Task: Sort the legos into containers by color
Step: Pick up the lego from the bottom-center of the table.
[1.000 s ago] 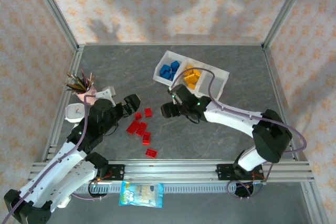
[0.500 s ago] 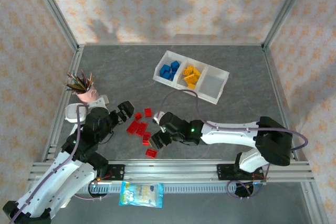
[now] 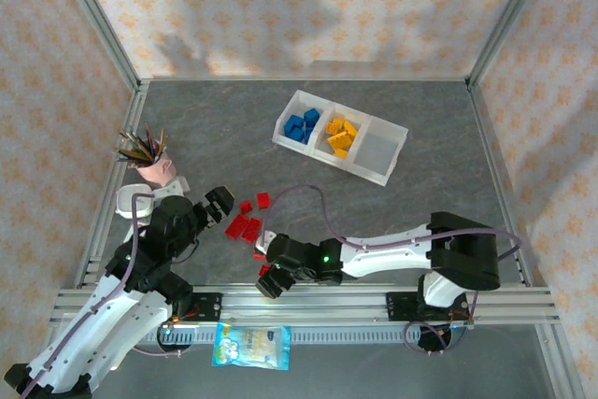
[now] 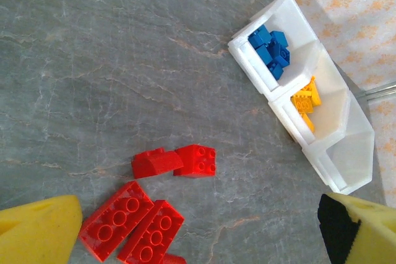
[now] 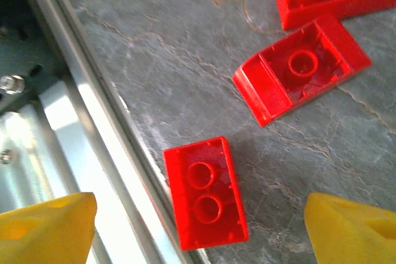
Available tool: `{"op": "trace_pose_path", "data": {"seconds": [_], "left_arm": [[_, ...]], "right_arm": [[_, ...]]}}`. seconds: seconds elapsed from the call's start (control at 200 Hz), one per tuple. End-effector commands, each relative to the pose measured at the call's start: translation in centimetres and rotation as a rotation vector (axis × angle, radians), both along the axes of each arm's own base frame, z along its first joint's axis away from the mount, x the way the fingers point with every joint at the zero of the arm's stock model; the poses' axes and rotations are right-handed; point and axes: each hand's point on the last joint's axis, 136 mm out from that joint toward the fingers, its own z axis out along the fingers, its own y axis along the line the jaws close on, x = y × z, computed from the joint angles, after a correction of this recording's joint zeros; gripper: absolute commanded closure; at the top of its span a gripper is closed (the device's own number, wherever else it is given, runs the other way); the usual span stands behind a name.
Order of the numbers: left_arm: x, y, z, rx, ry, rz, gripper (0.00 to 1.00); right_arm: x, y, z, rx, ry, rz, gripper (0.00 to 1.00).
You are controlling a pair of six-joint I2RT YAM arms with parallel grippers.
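My right gripper, with the upside-down red brick (image 5: 205,193) still below and outward of its open fingertips, should next move outward, lower and close on the brick's long sides.
Several red legos (image 3: 248,226) lie loose on the grey table, left of centre. The white three-compartment tray (image 3: 391,161) holds blue legos (image 3: 301,126) in its left cell and yellow legos (image 3: 340,135) in the middle; its right cell looks empty. My right gripper (image 3: 270,281) hangs open low at the table's front edge. In its wrist view an upside-down red brick (image 5: 205,193) lies between the yellow fingertips (image 5: 46,227), untouched, with another overturned red brick (image 5: 301,69) beyond. My left gripper (image 3: 220,205) is open beside the red pile, with red bricks (image 4: 198,160) ahead of it.
A pink cup of pencils (image 3: 149,161) stands at the left edge. The aluminium front rail (image 3: 374,298) runs right beside the nearest red brick. A blue-and-white snack packet (image 3: 250,345) lies below the rail. Frame posts bound the table's left and right sides.
My right arm swung from beside the tray down to the front edge, over the nearest red brick, its jaws widening slightly. The left arm drew back a little.
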Motion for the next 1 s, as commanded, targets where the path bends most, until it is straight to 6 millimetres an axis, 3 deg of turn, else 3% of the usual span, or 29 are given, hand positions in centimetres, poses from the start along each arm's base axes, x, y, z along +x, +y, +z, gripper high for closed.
{"op": "trace_pose_path", "data": {"seconds": [0.0,0.15,0.335,0.581,0.756,0.936,0.996], "left_arm": [[-0.6,0.8,0.3,0.002,0.013,0.031,0.01],[-0.6,0.9,0.4,0.004,0.011,0.034,0.01],[-0.3,0.7,0.5,0.007,0.010,0.026,0.01],[0.0,0.3,0.7,0.006,0.003,0.015,0.01],[0.1,0.2,0.5,0.007,0.007,0.009,0.01],[0.2,0.0,0.8,0.005,0.003,0.003,0.01],[0.4,-0.1,1.0,0.001,-0.004,-0.005,0.01]], "right_arm": [[0.9,0.5,-0.1,-0.009,-0.055,-0.025,0.14],[1.3,0.2,-1.9,-0.079,-0.069,-0.031,0.14],[2.1,0.4,-2.7,-0.111,-0.096,-0.067,0.18],[3.6,-0.3,-3.8,-0.162,-0.118,-0.134,0.40],[3.5,0.0,-4.1,-0.166,-0.111,-0.121,0.55],[4.2,-0.2,-3.5,-0.159,-0.114,-0.171,0.75],[4.7,-0.5,-2.8,-0.138,-0.108,-0.199,0.77]]}}
